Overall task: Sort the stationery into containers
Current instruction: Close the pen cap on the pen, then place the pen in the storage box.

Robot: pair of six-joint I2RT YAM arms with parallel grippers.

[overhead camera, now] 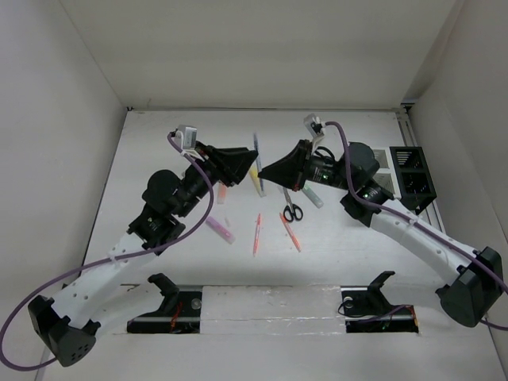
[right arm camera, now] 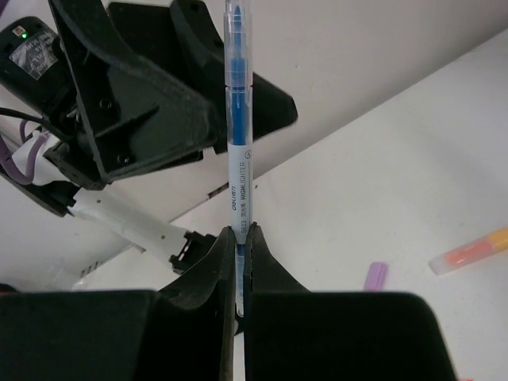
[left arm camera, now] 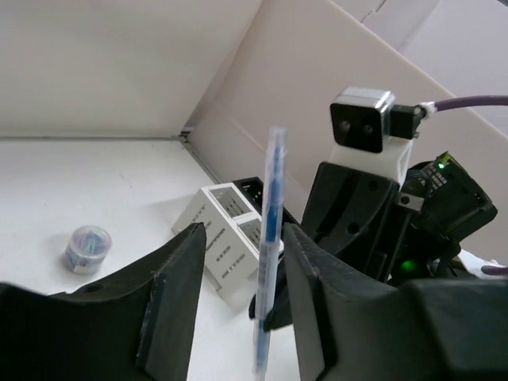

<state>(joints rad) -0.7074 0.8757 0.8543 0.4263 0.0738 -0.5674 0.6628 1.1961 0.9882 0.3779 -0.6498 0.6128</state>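
I should swing my right gripper sideways over the white container's far section next and release the highlighter, as that section is to the gripper's right in the top view.
A slim blue highlighter [right arm camera: 238,119] stands upright between the two arms, above the middle of the table [overhead camera: 255,147]. My right gripper [right arm camera: 240,230] is shut on its lower end. My left gripper [left arm camera: 242,234] is open, its jaws standing on either side of the same highlighter [left arm camera: 274,206], with a clear gap on the left side. The white container [left arm camera: 214,238] and the black container [overhead camera: 413,178] sit at the far right. Scissors [overhead camera: 292,208], two orange-red pens [overhead camera: 257,232], a purple highlighter [overhead camera: 220,229] and a green one [overhead camera: 311,196] lie on the table below the grippers.
A small clear tub with small things inside [left arm camera: 87,248] rests on the table near the back wall. An orange highlighter [right arm camera: 470,250] lies beside the purple one [right arm camera: 375,275]. White walls close in the table on three sides. Both arm bases stand at the near edge.
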